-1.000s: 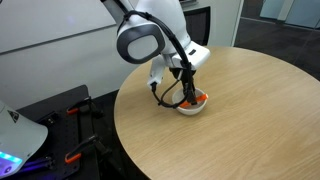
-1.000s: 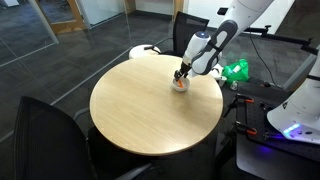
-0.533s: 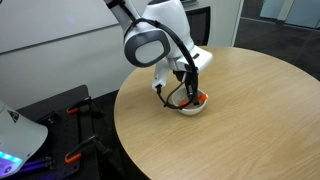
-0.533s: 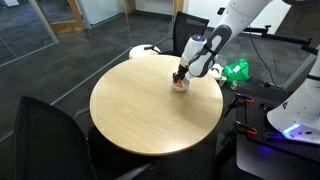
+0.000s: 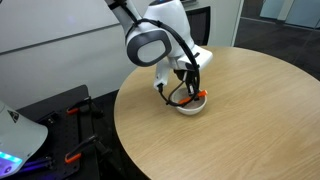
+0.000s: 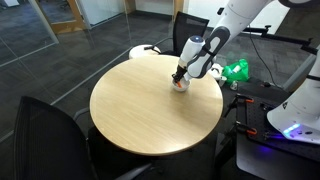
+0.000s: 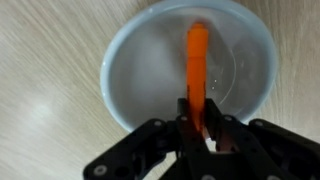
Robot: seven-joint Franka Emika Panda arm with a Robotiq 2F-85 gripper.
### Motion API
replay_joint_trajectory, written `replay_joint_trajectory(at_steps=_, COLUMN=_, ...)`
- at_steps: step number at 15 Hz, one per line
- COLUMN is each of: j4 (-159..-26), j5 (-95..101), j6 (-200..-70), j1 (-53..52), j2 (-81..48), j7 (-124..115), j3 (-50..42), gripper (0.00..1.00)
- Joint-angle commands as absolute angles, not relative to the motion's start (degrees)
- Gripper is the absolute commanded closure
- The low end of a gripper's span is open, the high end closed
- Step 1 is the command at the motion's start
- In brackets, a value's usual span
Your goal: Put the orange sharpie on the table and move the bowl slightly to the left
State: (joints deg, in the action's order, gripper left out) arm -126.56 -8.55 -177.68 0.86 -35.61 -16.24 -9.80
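Note:
The sharpie [image 5: 204, 96] will next be lifted over the bowl's rim by my gripper and carried left in the wrist view to the bare tabletop beside the bowl. My gripper will then lower it and release it there.
The wrist view looks straight down into the white bowl [image 7: 118, 70], which stands on the wood-grain table [image 7: 50, 60]. The orange sharpie [image 7: 198, 55] lies inside the bowl, pointing away from the camera. My gripper [image 7: 200, 112] is down in the bowl with its black fingers [image 7: 184, 116] pressed against both sides of the sharpie's near end. In both exterior views the gripper [image 5: 193, 92] [image 6: 181, 76] hangs over the bowl [image 5: 190, 108] [image 6: 180, 87] near the table's edge, and a bit of the orange sharpie [image 5: 204, 96] shows at the rim.
The round table [image 5: 240, 120] [image 6: 150, 110] stretches away from the bowl. Black chairs [image 6: 40, 130] stand around it. A green object [image 6: 237, 70] and equipment sit beyond the edge nearest the bowl, and a white round thing [image 6: 143, 50] stands behind the table.
The jaws have closed in from wide apart onto the sharpie. The arm's wrist shifted slightly over the bowl. The bowl has stayed in place.

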Motion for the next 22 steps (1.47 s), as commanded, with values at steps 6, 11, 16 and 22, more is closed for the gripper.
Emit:
replay_joint_trajectory(at_steps=6, j4=-132.1, j5=-8.5, j6=-177.9, j1=-6.4, j2=-28.3, j7=-17.0, j3=-16.6, gripper=0.95)
replay_joint_trajectory(at_steps=11, j4=-132.2, j5=-4.6, j6=-168.6, j1=-5.2, j2=-22.5, j7=-13.8, j3=-19.8, gripper=0.95)
replay_joint_trajectory(at_steps=16, j4=-127.7, j5=0.0, j6=-157.2, j1=1.5, j2=-20.0, j7=-11.4, j3=-19.6, gripper=0.95)
replay_joint_trajectory(at_steps=22, j4=-119.9, j5=1.4, j6=-148.0, j1=9.3, j2=-23.6, j7=-3.9, j3=-17.1, gripper=0.95)
